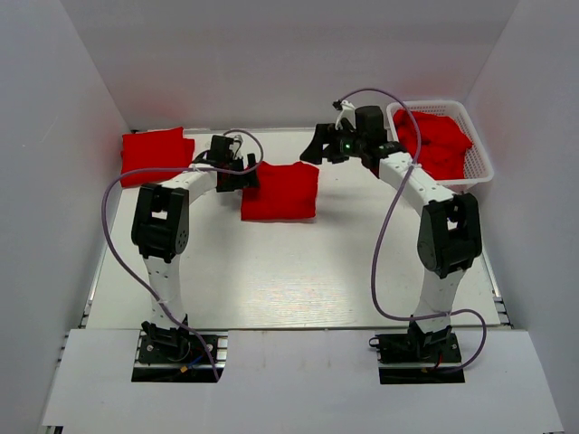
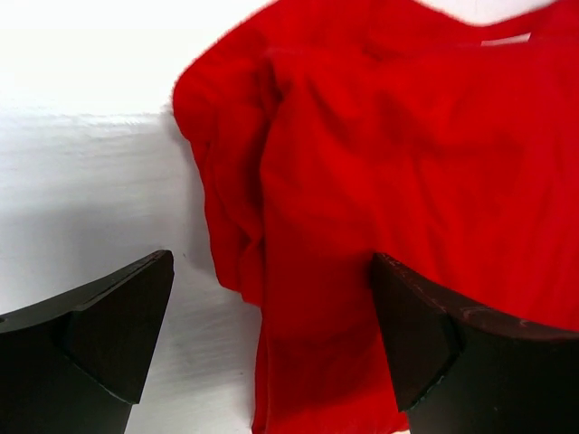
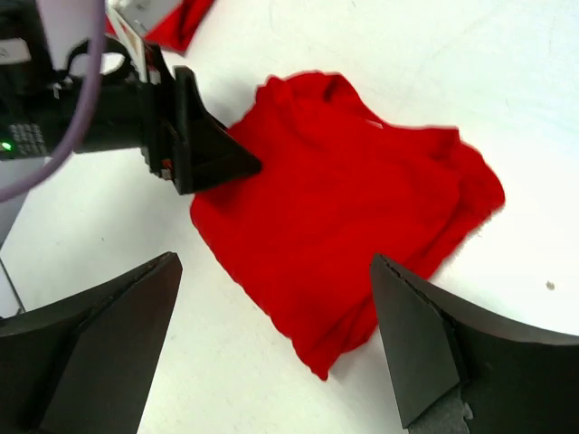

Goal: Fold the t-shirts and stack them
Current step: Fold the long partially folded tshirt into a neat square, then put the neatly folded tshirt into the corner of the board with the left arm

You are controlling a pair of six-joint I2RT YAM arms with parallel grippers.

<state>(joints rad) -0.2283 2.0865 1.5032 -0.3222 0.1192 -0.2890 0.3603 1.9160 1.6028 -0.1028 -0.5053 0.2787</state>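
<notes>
Next, my left gripper moves down onto the red t-shirt's edge (image 1: 246, 192) (image 2: 275, 303) facing the other folded shirt and closes there, as its open fingers straddle it already.
A folded red t-shirt (image 1: 280, 191) lies on the white table at the middle back. It fills the left wrist view (image 2: 389, 181) and shows in the right wrist view (image 3: 344, 208). My left gripper (image 1: 246, 170) is open at the shirt's left edge, just above it, holding nothing. My right gripper (image 1: 318, 149) is open and empty, raised above the table to the right of the shirt. Another folded red t-shirt (image 1: 156, 155) lies at the back left. More red t-shirts (image 1: 439, 143) are heaped in the basket.
A white plastic lattice basket (image 1: 482, 161) stands at the back right. White walls close the table on the left, right and back. The left arm's gripper (image 3: 194, 145) shows in the right wrist view at the shirt's edge.
</notes>
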